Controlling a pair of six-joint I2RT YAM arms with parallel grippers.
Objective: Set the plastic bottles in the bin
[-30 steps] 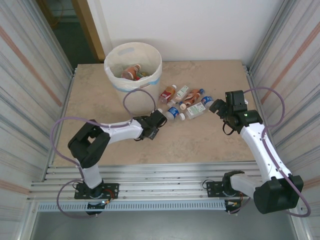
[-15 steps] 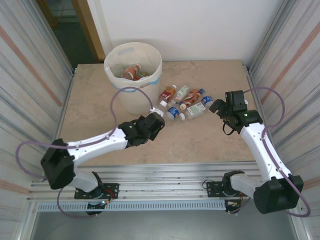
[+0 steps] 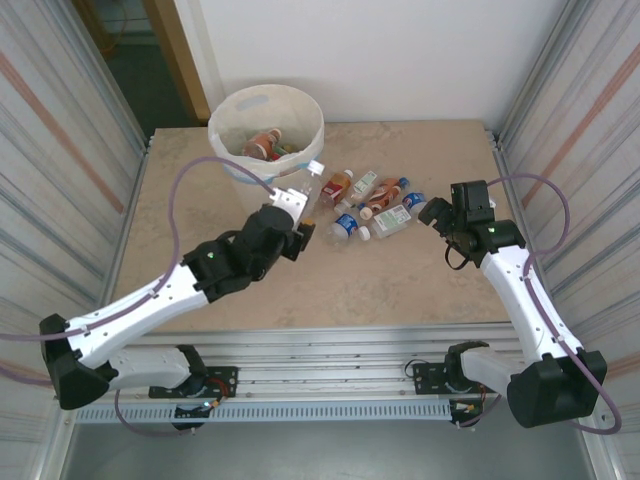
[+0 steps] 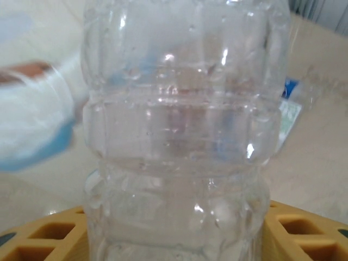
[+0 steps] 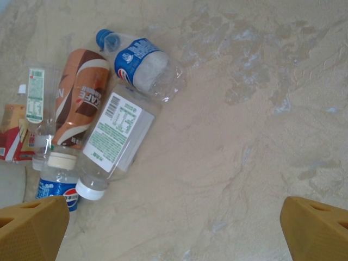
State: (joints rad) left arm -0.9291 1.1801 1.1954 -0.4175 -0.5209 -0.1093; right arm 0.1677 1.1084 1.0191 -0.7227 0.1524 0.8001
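Observation:
Next I will swing my left gripper outward over the bin's opening point(image 3: 266, 125) and release the clear plastic bottle point(image 3: 305, 188) there, since that opening lies outward of the gripper.
My left gripper point(image 3: 297, 212) is shut on a clear plastic bottle point(image 3: 305, 188), held above the table just in front of the bin point(image 3: 232, 112). In the left wrist view the bottle point(image 4: 179, 125) stands between the yellow fingers point(image 4: 38, 239), with the blurred bin point(image 4: 32, 122) at left. More bottles lie inside the bin. Several plastic bottles point(image 3: 370, 205) lie in a cluster right of the bin. My right gripper point(image 3: 438, 212) hovers open beside them. Its wrist view shows a blue-label bottle point(image 5: 142, 68), a brown one point(image 5: 81, 103) and a green-label clear one point(image 5: 117, 133) left of the gripper point(image 5: 174, 234).
Metal walls close in the table point(image 3: 400, 280) on both sides, with a white wall behind. The left arm's purple cable point(image 3: 215, 165) loops up near the bin. Bare tabletop lies in front of the bottle cluster.
The left arm has stretched out and swung up from the table toward the bin, carrying the clear bottle. The right arm has stayed still.

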